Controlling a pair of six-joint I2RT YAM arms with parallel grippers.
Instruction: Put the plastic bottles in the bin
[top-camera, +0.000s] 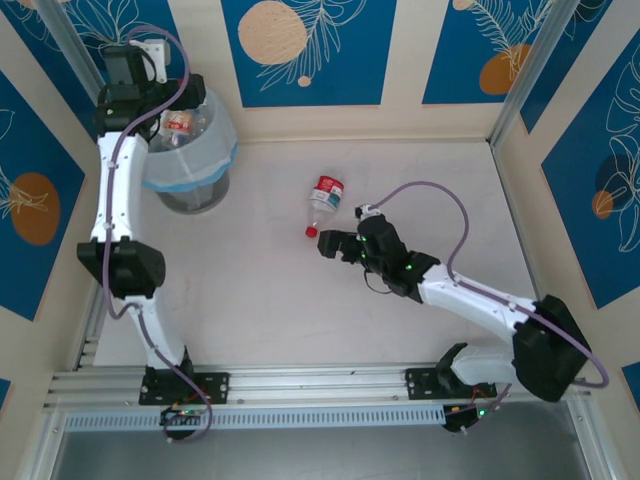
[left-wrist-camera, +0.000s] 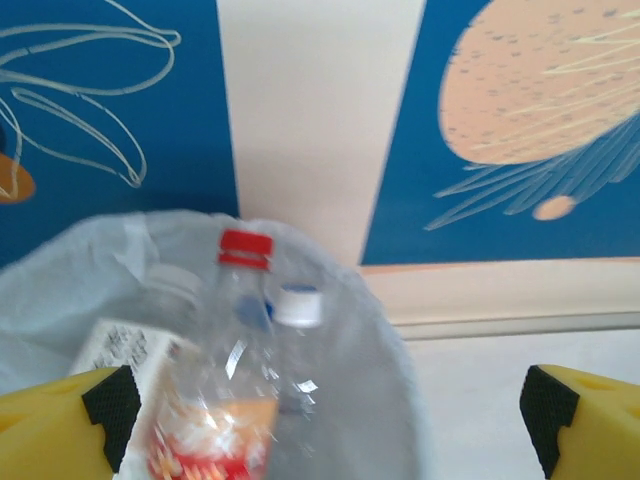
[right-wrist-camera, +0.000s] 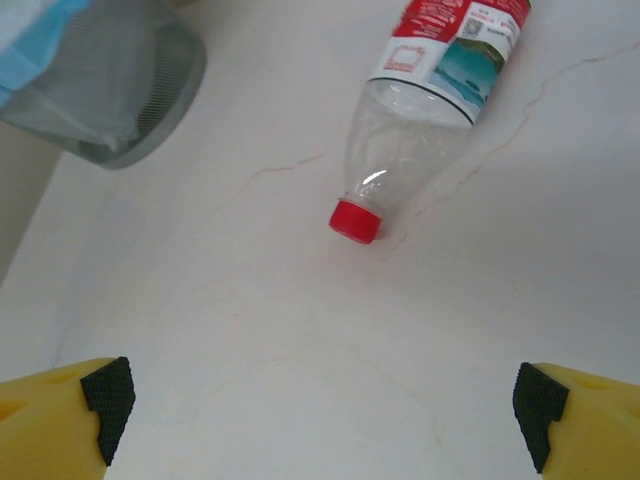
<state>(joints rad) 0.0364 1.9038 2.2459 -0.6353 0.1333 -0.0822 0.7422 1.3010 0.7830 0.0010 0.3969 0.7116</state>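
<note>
My right gripper brings its open fingers toward the bin and down astride the red cap (top-camera: 311, 231) (right-wrist-camera: 356, 221) next, at the bottle's narrow near end.
A clear plastic bottle (top-camera: 322, 203) with a red cap and a red and white label lies on the table, cap toward the arms; its neck and cap (right-wrist-camera: 357, 220) face my right gripper (right-wrist-camera: 325, 420). That gripper (top-camera: 335, 245) is open and empty, just short of the cap. The bin (top-camera: 215, 150), grey with a white bag liner (left-wrist-camera: 380, 400), stands at the far left. My left gripper (left-wrist-camera: 320, 430) hovers open above the bin (top-camera: 160, 110). Below it, a blurred red-capped bottle (left-wrist-camera: 235, 340) and a white-capped bottle (left-wrist-camera: 298, 305) lie inside the liner.
Blue and cream patterned walls (top-camera: 300, 50) close in the table at the back and both sides. The bin's grey side (right-wrist-camera: 120, 90) shows at the upper left of the right wrist view. Bare white tabletop (top-camera: 260, 300) lies between the two arms.
</note>
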